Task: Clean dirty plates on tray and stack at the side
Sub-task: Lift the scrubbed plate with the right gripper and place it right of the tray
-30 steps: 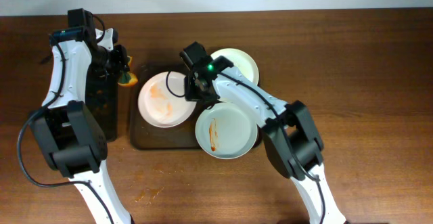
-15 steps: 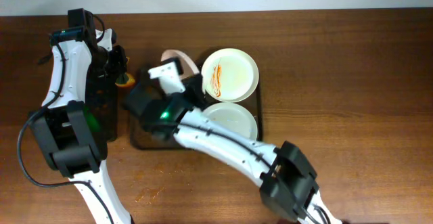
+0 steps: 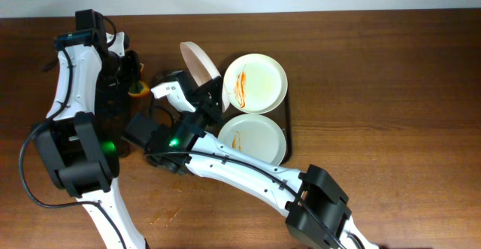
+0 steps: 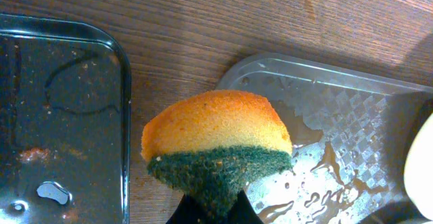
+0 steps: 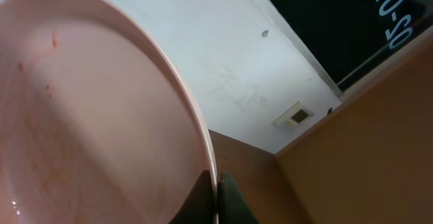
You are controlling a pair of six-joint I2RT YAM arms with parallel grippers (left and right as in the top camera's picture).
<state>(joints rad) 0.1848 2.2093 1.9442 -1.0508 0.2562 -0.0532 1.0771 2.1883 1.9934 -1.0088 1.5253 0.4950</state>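
My right gripper should next swing the tilted plate past the streaked back plate and lower it flat to the right of the tray, as the bare wood there leaves room.
My right gripper (image 5: 218,183) is shut on the rim of a white plate (image 3: 197,61) with faint orange smears (image 5: 88,129). It holds the plate tilted on edge above the left end of the brown-grey tray (image 3: 286,113). Two more white plates lie on the tray: one with orange-red streaks (image 3: 255,83) at the back, one with a thin streak (image 3: 252,138) in front. My left gripper (image 4: 213,214) is shut on an orange sponge with a green scouring side (image 4: 216,146), held just left of the tray's wet corner (image 4: 325,109); it also shows overhead (image 3: 139,89).
A narrow black tray (image 4: 61,116) with water drops and crumbs lies left of the tray, under my left arm (image 3: 113,121). The wooden table (image 3: 391,129) stretches to the right of the tray.
The right arm has risen well above the tray, lifting the smeared plate from flat on the tray to tilted on edge. The left arm has not moved.
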